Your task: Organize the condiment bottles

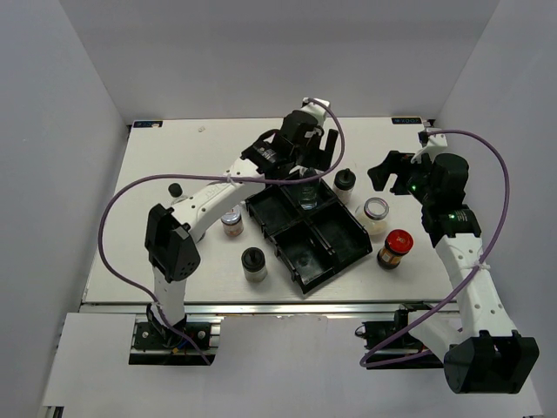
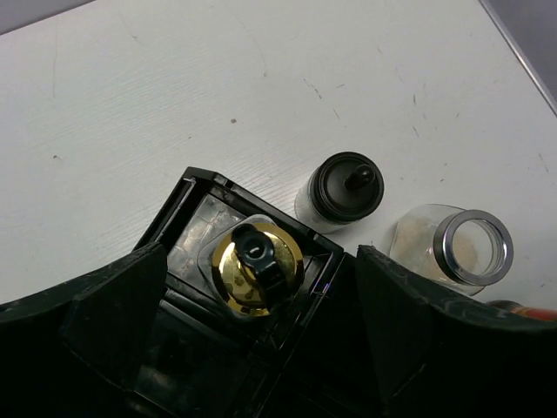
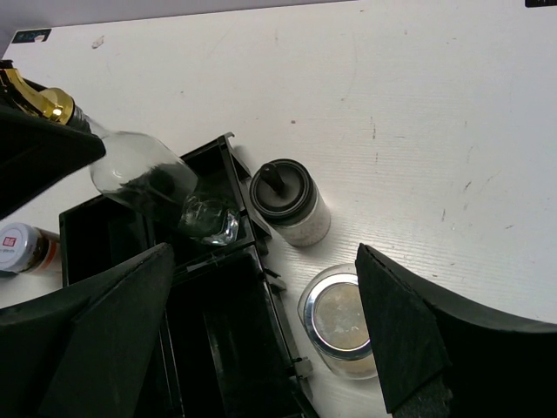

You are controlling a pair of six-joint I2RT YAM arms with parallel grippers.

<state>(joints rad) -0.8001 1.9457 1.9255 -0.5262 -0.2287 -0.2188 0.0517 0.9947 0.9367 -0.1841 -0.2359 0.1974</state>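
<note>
The robot should swing its left gripper from the gold-spouted bottle (image 1: 307,193) and down onto the small black cap (image 1: 175,189). The cap stands to that gripper's left in the top view and is still outside the tray.
A tall clear gold-spouted bottle (image 1: 307,193) stands in the far compartment of the black tray (image 1: 335,252). My left gripper (image 1: 309,161) hangs open just above it; in the left wrist view the gold spout (image 2: 257,266) sits just beyond the spread fingers (image 2: 113,318). My right gripper (image 1: 392,174) is open and empty above a silver-rimmed jar (image 1: 375,212), which also shows in the right wrist view (image 3: 344,322). A black-capped jar (image 1: 345,185) stands by the tray's far right corner. A red-lidded jar (image 1: 396,248) is right of the tray. A black-lidded jar (image 1: 254,263) and a white-lidded jar (image 1: 231,222) stand left of it.
A small black cap (image 1: 176,190) shows at the far left beside the left arm. The tray's other three compartments hold nothing. White walls close in the table on three sides. The purple cables loop over both arms.
</note>
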